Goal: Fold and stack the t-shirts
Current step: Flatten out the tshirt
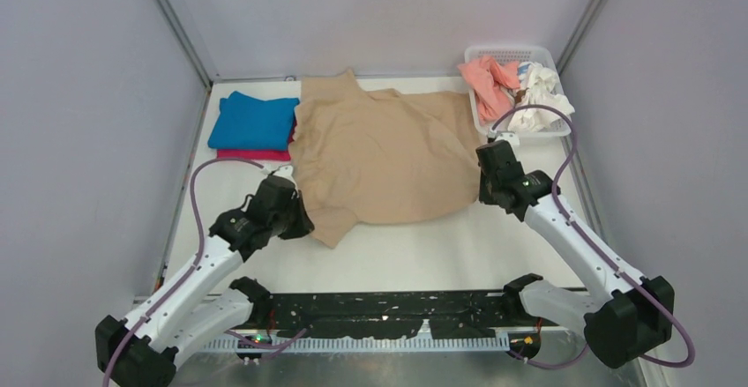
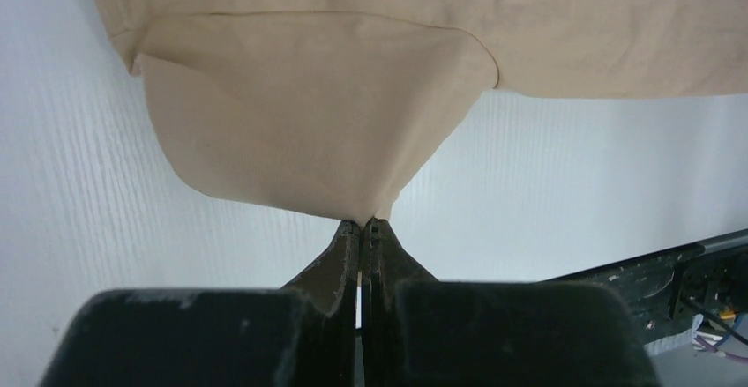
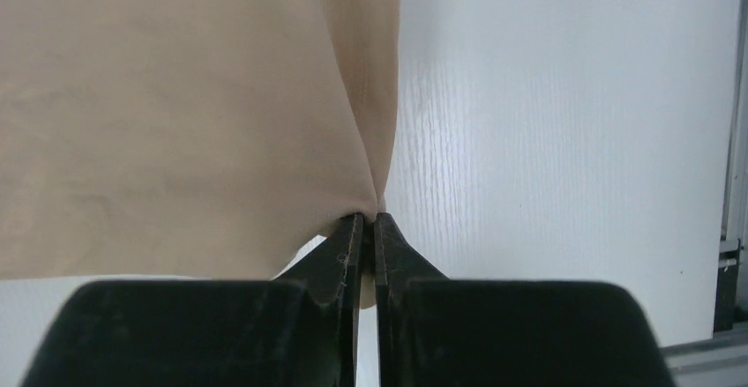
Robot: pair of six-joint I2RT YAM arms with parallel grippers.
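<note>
I will next pull my right gripper back and a little down toward the bare tabletop, which is below it and closer to my base. It will straighten the bunched edge and let go of it just above the table.
A tan t-shirt [image 1: 379, 153] lies spread across the middle of the white table. My left gripper [image 1: 298, 221] is shut on its near left corner; in the left wrist view the cloth [image 2: 317, 114] rises from the pinched tips of that gripper [image 2: 363, 223]. My right gripper [image 1: 483, 175] is shut on the shirt's right edge, and the right wrist view shows tan cloth [image 3: 176, 105] caught between its jaws [image 3: 369, 217]. A folded blue t-shirt [image 1: 253, 121] rests on a folded magenta one [image 1: 253, 153] at the far left. Salmon [image 1: 489, 83] and white [image 1: 541, 96] t-shirts sit crumpled in the basket.
A white mesh basket [image 1: 510, 52] stands at the far right corner. Grey walls close in the table on three sides. A black rail [image 1: 388, 312] with both arm bases runs along the near edge.
</note>
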